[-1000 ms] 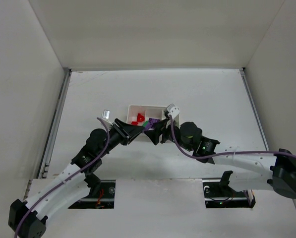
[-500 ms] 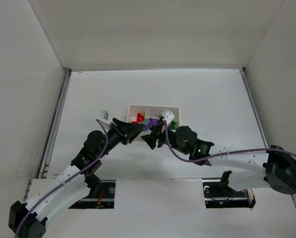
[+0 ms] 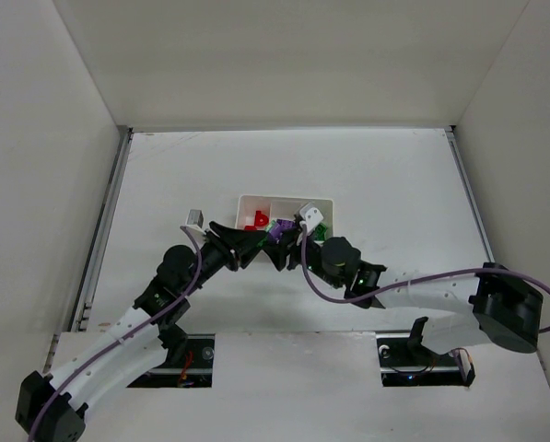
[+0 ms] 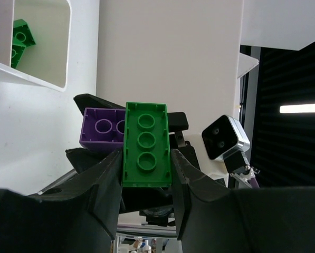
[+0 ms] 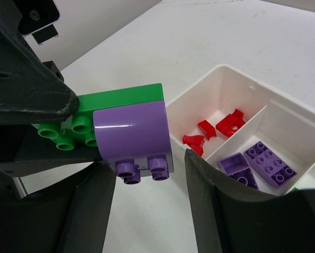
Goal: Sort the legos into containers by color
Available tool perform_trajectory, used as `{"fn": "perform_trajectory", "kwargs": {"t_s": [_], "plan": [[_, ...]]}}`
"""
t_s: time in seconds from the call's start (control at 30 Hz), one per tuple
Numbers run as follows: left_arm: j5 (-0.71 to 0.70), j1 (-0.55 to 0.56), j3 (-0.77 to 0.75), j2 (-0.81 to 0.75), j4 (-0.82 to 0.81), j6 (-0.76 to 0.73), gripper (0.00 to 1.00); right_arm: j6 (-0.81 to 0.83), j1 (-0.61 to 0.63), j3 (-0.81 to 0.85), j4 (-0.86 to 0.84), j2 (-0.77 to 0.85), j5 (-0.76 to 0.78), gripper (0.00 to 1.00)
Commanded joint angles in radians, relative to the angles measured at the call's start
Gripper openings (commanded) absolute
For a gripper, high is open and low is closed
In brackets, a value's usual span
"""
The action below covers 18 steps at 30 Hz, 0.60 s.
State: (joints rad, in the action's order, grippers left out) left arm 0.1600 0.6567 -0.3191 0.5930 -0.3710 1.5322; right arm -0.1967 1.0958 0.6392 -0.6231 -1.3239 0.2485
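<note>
The section of the white tray with green bricks is to the right in the top view, so my left gripper should carry the matching green brick over it next and let go.
My left gripper [image 4: 145, 174] is shut on a green lego brick [image 4: 145, 145] that has a purple lego brick [image 4: 102, 128] stuck to it, held above the table just in front of the white tray [image 3: 284, 199]. In the right wrist view the purple brick [image 5: 133, 132] sits between my right gripper's [image 5: 149, 161] spread fingers, with a gap on each side, and the green brick [image 5: 120, 97] lies behind it. The two grippers meet in the top view, left [image 3: 252, 247] and right [image 3: 280, 252]. The tray [image 5: 220, 71] holds red bricks [image 5: 220, 126] in one compartment and purple bricks [image 5: 257, 161] in the middle one.
Green bricks [image 4: 21, 39] lie in the tray's far compartment [image 4: 41, 79]. The right wrist camera [image 4: 226, 138] hangs close behind the held bricks. Side walls enclose the white table [image 3: 394, 175] on three sides.
My right arm has swung left toward the left gripper, and its open fingers now straddle the purple brick. The left gripper has held its place with the green brick.
</note>
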Motion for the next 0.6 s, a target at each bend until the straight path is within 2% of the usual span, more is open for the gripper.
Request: {"fn": "perform_trajectory", "kwargs": {"t_s": [0.0, 0.33, 0.57], "plan": [[0.004, 0.013, 0.009, -0.021, -0.048, 0.048, 0.22, 0.019, 0.014, -0.006, -0.124, -0.006, 0.034, 0.56], [0.012, 0.011, 0.046, -0.025, -0.043, 0.065, 0.21, 0.046, 0.023, -0.026, -0.139, 0.04, 0.038, 0.35], [0.035, -0.048, 0.051, -0.041, -0.016, 0.036, 0.2, 0.036, 0.023, -0.059, -0.047, 0.146, 0.035, 0.32]]}}
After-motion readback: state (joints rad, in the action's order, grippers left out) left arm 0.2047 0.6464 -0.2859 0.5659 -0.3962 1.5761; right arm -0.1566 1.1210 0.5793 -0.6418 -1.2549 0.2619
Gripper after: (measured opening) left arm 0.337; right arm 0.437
